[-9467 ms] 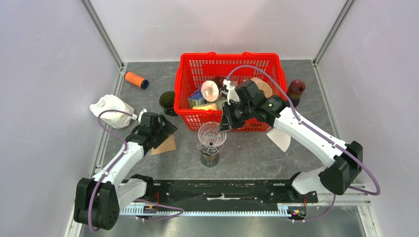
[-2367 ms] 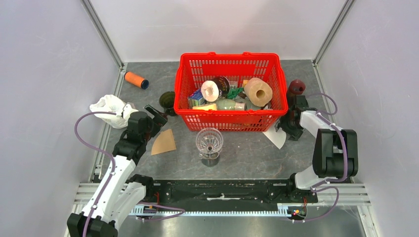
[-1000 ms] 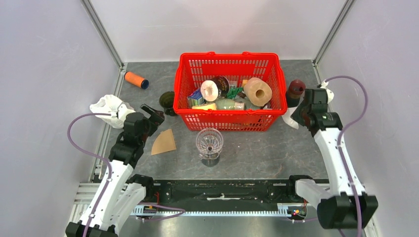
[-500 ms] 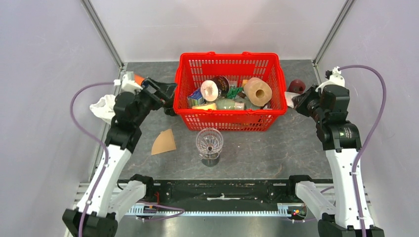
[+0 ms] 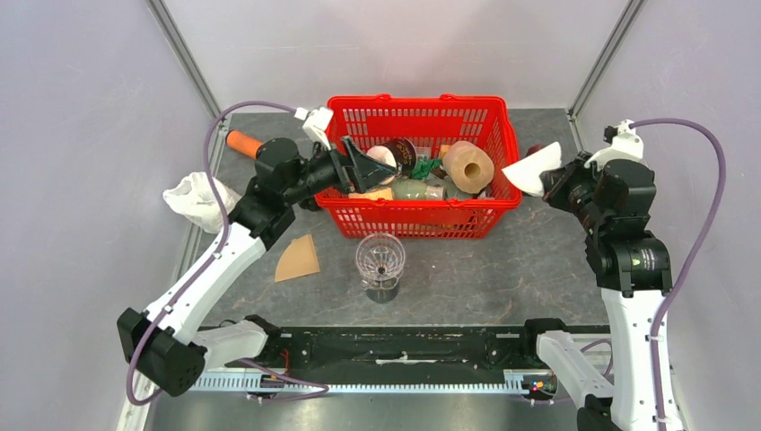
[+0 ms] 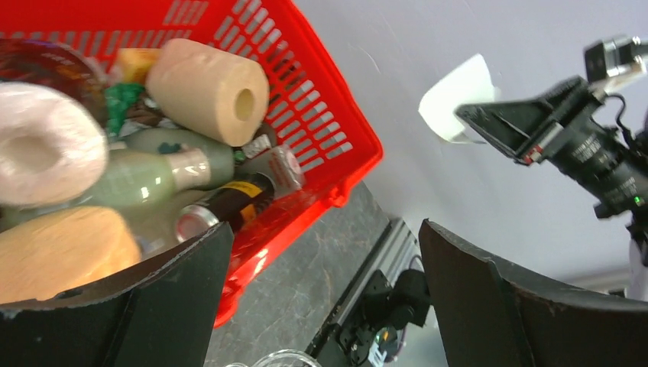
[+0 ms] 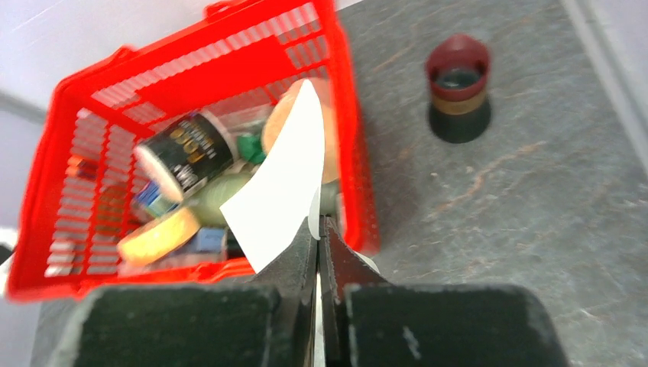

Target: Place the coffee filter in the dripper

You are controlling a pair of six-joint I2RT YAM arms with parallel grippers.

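I should next bring my left gripper over the basket onto the filter's loose edge (image 5: 512, 173) (image 6: 429, 106), on the filter's left in the top view, clear of the holding fingers.
The clear glass dripper (image 5: 381, 255) stands on a dark base in front of the red basket. My right gripper (image 5: 549, 180) is shut on a white paper coffee filter (image 5: 529, 169) and holds it in the air by the basket's right end. In the right wrist view the filter (image 7: 281, 182) fans up from the closed jaws (image 7: 317, 225). My left gripper (image 5: 359, 166) is open and empty, raised over the basket's left part. In the left wrist view (image 6: 325, 229) it looks across at the filter (image 6: 458, 95). A brown filter (image 5: 298, 259) lies flat on the table left of the dripper.
The red basket (image 5: 417, 101) holds rolls, bottles and cans. A dark red cup (image 7: 457, 88) stands right of the basket. An orange cylinder (image 5: 242, 143) and a crumpled white bag (image 5: 197, 199) lie at the left. A metal rail runs along the near edge.
My right gripper picked the white filter up off the table beside the basket and raised it. My left arm rose and swung right, from near the brown filter to over the basket.
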